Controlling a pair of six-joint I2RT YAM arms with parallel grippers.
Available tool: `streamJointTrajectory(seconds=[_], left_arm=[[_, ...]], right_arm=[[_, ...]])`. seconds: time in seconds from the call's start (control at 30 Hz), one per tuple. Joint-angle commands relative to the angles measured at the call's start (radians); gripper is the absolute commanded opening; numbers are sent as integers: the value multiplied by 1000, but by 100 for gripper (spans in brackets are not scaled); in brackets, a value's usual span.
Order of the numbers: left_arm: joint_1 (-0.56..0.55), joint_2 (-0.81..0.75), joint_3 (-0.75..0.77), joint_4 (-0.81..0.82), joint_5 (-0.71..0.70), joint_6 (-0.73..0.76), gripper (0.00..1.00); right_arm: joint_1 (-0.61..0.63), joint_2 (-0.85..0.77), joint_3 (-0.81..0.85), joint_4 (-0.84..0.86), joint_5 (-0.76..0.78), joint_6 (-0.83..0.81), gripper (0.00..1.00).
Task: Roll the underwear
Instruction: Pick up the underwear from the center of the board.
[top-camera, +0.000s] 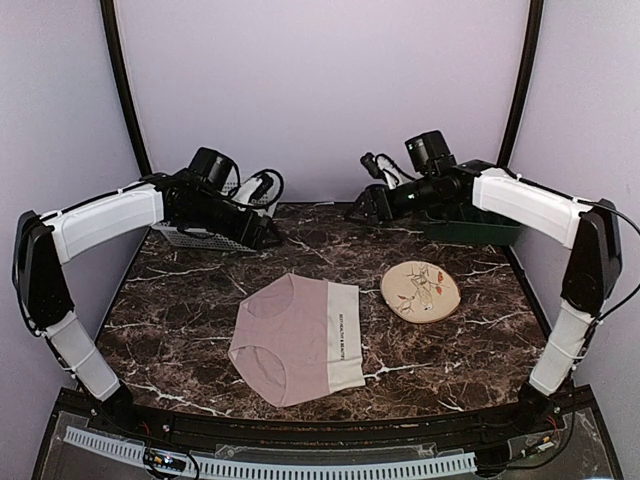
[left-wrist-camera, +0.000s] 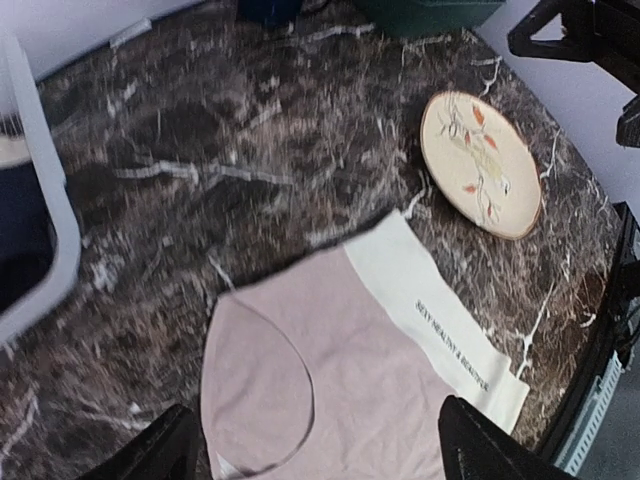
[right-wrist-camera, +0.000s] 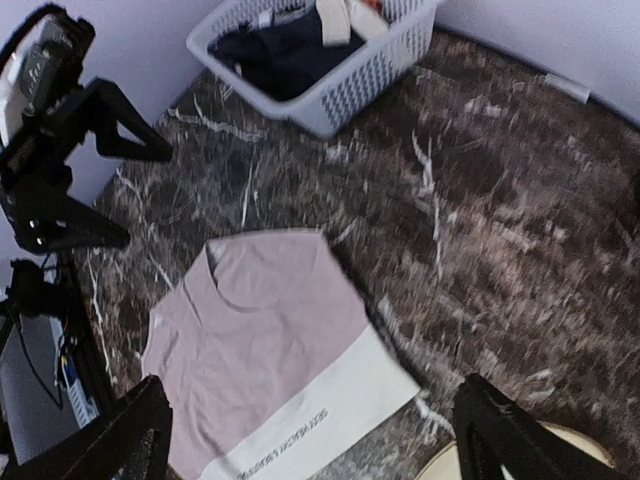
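Note:
My open right gripper moves down onto the far corner of the cream waistband (top-camera: 352, 290) (right-wrist-camera: 405, 387) next, since that corner lies uncovered and closest to its spread fingers.
The underwear (top-camera: 296, 337) lies flat in the middle of the marble table, dusty pink with a wide cream waistband on its right side bearing small dark lettering. It also shows in the left wrist view (left-wrist-camera: 350, 370) and the right wrist view (right-wrist-camera: 265, 345). My left gripper (top-camera: 268, 234) is raised at the back left, well away from it, open and empty, its fingertips (left-wrist-camera: 150, 455) wide apart. My right gripper (top-camera: 362, 207) is raised at the back right, open and empty, its fingertips (right-wrist-camera: 510, 440) spread wide.
A round cream plate (top-camera: 420, 290) with a floral print lies right of the underwear. A white laundry basket (right-wrist-camera: 320, 60) with a dark navy garment stands at the back left. A dark green bin (top-camera: 470, 228) stands at the back right.

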Motion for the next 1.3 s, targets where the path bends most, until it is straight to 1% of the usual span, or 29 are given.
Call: streamJointTrajectory(seconds=[0.0,0.07,0.1,0.13,0.17,0.2,0.23,0.27,0.3,0.33,0.47,0.57,0.7,0.77,0.87,1.03,1.27], left_arm=[[-12,62,67,146,-34,163,88],[-12,148,119,133,-80,181,89],[-9,204,176,85,-79,199,90],[-2,278,265,23,-24,247,90],[2,310,318,-38,1,268,89],[6,352,356,-78,28,296,88],[9,378,367,-91,57,324,86],[13,392,362,-78,79,345,85],[16,400,352,-65,102,366,83],[18,407,345,-54,126,384,83],[22,476,386,-67,182,430,78],[23,527,415,-78,214,445,76],[28,566,427,-80,229,449,72],[28,579,424,-76,226,446,72],[28,594,421,-69,200,439,70],[29,609,411,-64,160,450,68],[30,632,394,-76,117,462,64]], right_arm=[[-31,-10,-23,332,53,90,100],[-56,57,-1,397,53,90,100],[-76,104,28,396,53,90,100],[-101,186,91,360,53,90,100],[-120,229,125,334,-249,141,100],[-132,286,172,249,-405,111,99],[-134,332,234,133,-446,9,100],[-128,360,261,32,-413,-91,100],[-119,374,261,-27,-374,-175,100],[-113,377,240,-53,-331,-227,100],[-110,378,145,-55,-233,-300,93],[-104,411,143,-107,-212,-360,87],[-82,430,130,-108,-215,-384,75],[-67,451,135,-125,-187,-403,72],[-47,480,139,-142,-149,-420,64],[-23,510,140,-159,-98,-437,56],[-21,514,124,-158,-62,-445,38]])
